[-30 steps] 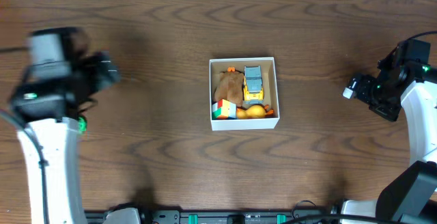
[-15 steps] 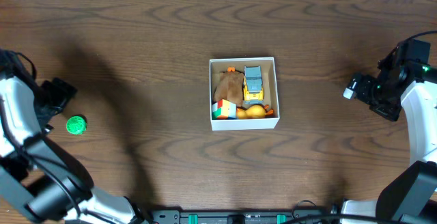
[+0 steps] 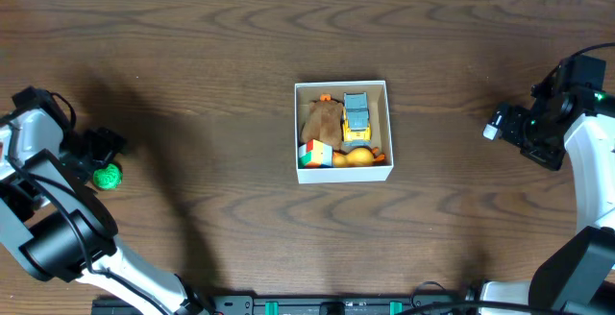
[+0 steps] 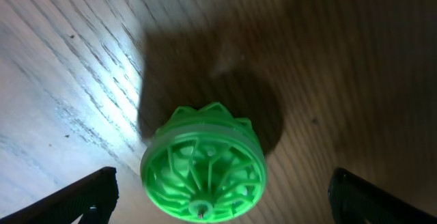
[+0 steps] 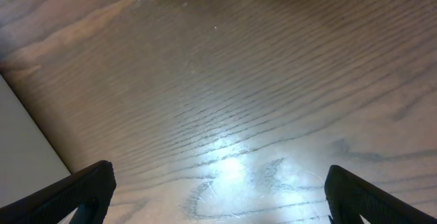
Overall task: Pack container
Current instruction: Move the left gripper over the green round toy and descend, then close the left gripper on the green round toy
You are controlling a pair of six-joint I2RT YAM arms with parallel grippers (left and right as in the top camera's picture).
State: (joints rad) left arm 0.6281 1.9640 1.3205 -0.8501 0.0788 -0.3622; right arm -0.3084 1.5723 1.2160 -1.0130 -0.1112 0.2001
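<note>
My left gripper is above the green ribbed toy point(image 3: 108, 175), which is between my open fingers with a gap on both sides. I should lower my left gripper around it next.
The container point(image 3: 387, 131), a small white box with a tan inside, stands at the table's middle. It holds a yellow toy truck point(image 3: 356, 115), a brown toy point(image 3: 323, 120), a coloured cube point(image 3: 315, 153) and a yellow-orange toy figure with orange feet point(image 3: 358, 157). A green ribbed toy point(image 3: 108, 175) lies on the table at the far left and shows at the bottom middle of the left wrist view point(image 4: 203, 164). My left gripper point(image 4: 218, 197) is open just above it, one finger on each side. My right gripper point(image 5: 218, 197) is open and empty over bare wood at the far right.
The wooden table point(image 3: 211, 65) stretches round the box. A pale edge point(image 5: 24, 142) shows at the left of the right wrist view. The right arm point(image 3: 567, 133) stands at the right edge.
My left arm has swung from over the table to the far left edge and come down over the green toy. The right arm and the box have not moved.
</note>
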